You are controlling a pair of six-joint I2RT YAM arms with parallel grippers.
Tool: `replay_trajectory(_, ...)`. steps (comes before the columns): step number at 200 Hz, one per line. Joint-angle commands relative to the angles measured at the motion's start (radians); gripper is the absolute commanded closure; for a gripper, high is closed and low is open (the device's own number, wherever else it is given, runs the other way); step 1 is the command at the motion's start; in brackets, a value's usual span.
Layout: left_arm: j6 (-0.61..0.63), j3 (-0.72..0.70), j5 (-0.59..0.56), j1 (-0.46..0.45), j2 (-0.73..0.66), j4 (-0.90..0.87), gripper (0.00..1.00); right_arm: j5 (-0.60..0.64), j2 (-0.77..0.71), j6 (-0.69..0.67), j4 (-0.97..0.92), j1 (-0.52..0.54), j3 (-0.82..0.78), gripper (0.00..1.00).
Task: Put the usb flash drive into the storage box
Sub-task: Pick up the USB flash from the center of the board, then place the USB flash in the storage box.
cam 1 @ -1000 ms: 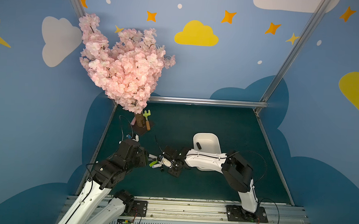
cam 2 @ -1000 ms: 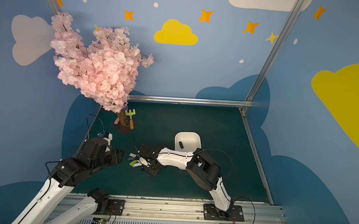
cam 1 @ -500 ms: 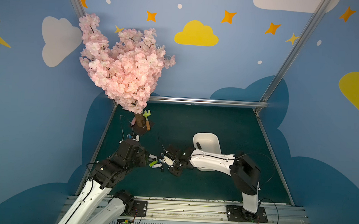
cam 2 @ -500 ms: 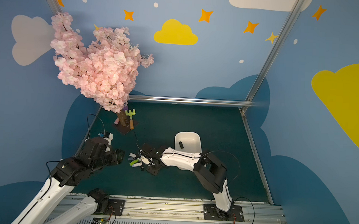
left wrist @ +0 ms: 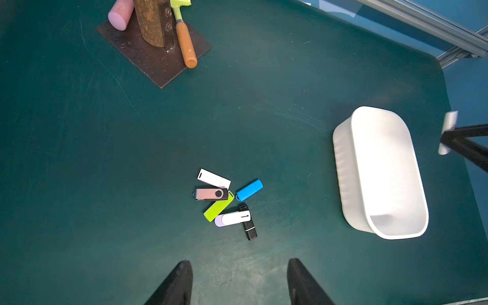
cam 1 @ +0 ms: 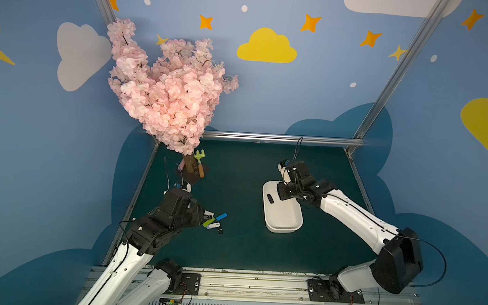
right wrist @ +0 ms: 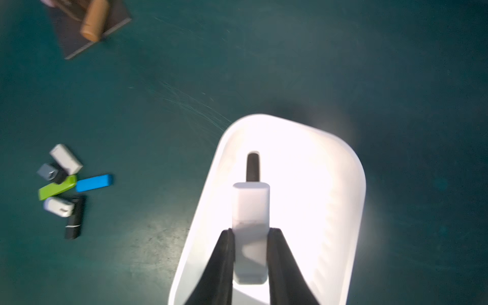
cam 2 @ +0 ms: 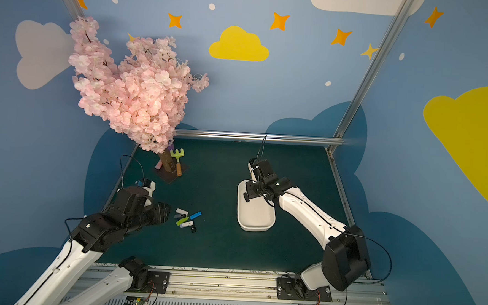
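Observation:
My right gripper will next go down inside the storage box's rim to the bare bottom of the storage box, beside the black drive, and let go of the white drive (right wrist: 250, 208) there.
My right gripper (right wrist: 250, 232) is shut on a white usb flash drive (right wrist: 250, 208) and holds it above the far end of the white storage box (right wrist: 211, 184). In both top views the right gripper (cam 1: 281, 191) (cam 2: 249, 191) hangs over the storage box (cam 1: 281, 218) (cam 2: 255, 218). One black drive (right wrist: 253, 166) (cam 1: 270, 198) lies inside the box. Several more drives, white, pink, green, blue and black, lie piled (left wrist: 227, 203) (cam 1: 215, 221) on the green mat to the box's left. My left gripper (left wrist: 239, 264) stands open just short of this pile, holding nothing.
A pink blossom tree (cam 1: 171, 97) stands at the back left on a brown base plate (left wrist: 153, 60). A toy rake (left wrist: 184, 45) and a pink cylinder (left wrist: 120, 15) rest against its trunk. Metal frame rails (cam 1: 281, 138) border the mat.
My right arm has left the pile and swung right and back, carrying the white drive over the storage box. The left arm has stayed where it was.

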Motion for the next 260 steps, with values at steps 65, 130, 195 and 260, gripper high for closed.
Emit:
replay_trajectory(65,0.008,-0.012,-0.005,0.005,0.001,0.008,0.39,0.003,0.338,0.086,-0.082,-0.046,0.151,0.87)
replay_trajectory(130,0.011,-0.013,0.001,0.004,0.006,0.01,0.39,0.015,0.462,0.092,-0.088,-0.049,0.22,0.82)
replay_trajectory(195,0.013,-0.012,0.003,0.003,0.011,0.011,0.39,0.024,0.511,0.095,-0.093,-0.051,0.243,0.75)
replay_trajectory(260,0.016,-0.016,0.01,0.004,0.029,0.014,0.39,-0.021,0.488,0.102,-0.082,-0.052,0.231,0.65)
